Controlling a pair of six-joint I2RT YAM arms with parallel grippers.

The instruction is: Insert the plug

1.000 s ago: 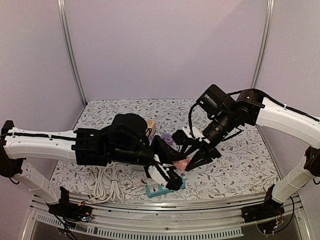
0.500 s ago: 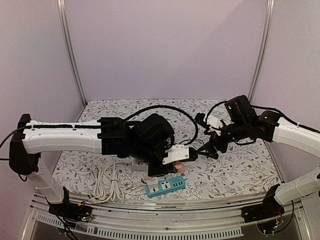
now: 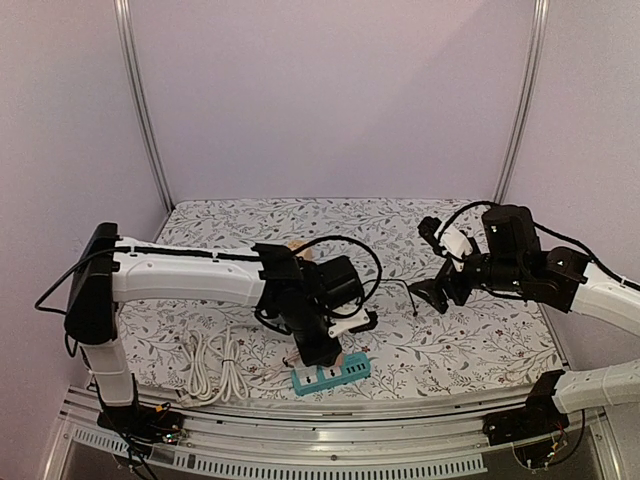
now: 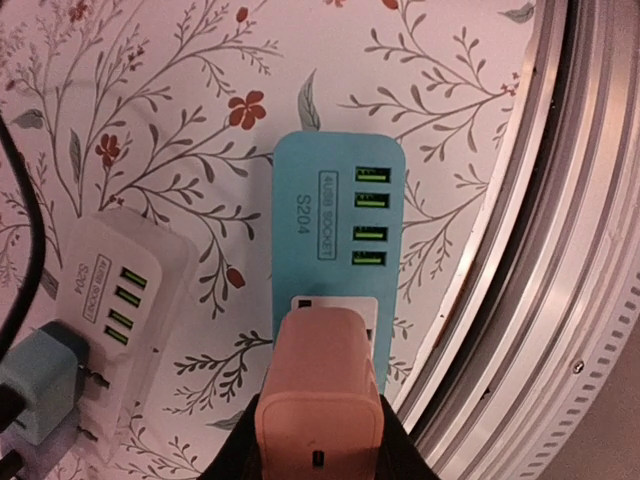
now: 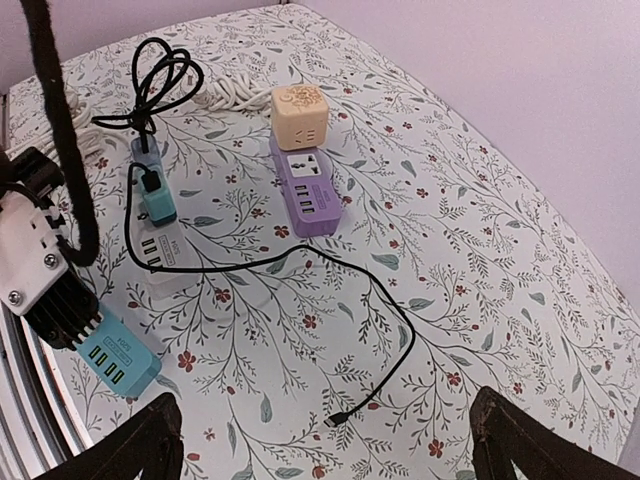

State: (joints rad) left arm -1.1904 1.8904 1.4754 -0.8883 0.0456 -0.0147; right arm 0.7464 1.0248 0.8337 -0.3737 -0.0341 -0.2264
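Note:
My left gripper will lower the salmon-pink plug (image 4: 322, 390) onto the white socket below, beside the USB ports, and release it.
A salmon-pink plug (image 4: 322, 390) sits between the fingers of my left gripper (image 4: 320, 445), which is shut on it. The plug stands right over the white socket at the near end of a teal power strip (image 4: 335, 240), and its prongs are hidden. From above, the left gripper (image 3: 322, 345) points down onto the teal strip (image 3: 335, 372) by the table's front edge. My right gripper (image 3: 428, 296) hangs open over the right half of the table, holding nothing. Its fingers (image 5: 130, 440) frame bare cloth and a loose black cable end (image 5: 335, 420).
A white strip (image 4: 120, 280) carrying a teal plug (image 4: 40, 390) lies beside the teal one. Farther back a purple strip (image 5: 308, 190) holds a beige cube plug (image 5: 298, 117). White cord coils (image 3: 215, 365) lie front left. The metal table rail (image 4: 540, 300) runs close by.
My left arm has swung round and brought the pink plug down onto the teal strip. My right gripper has opened and drawn back to the right.

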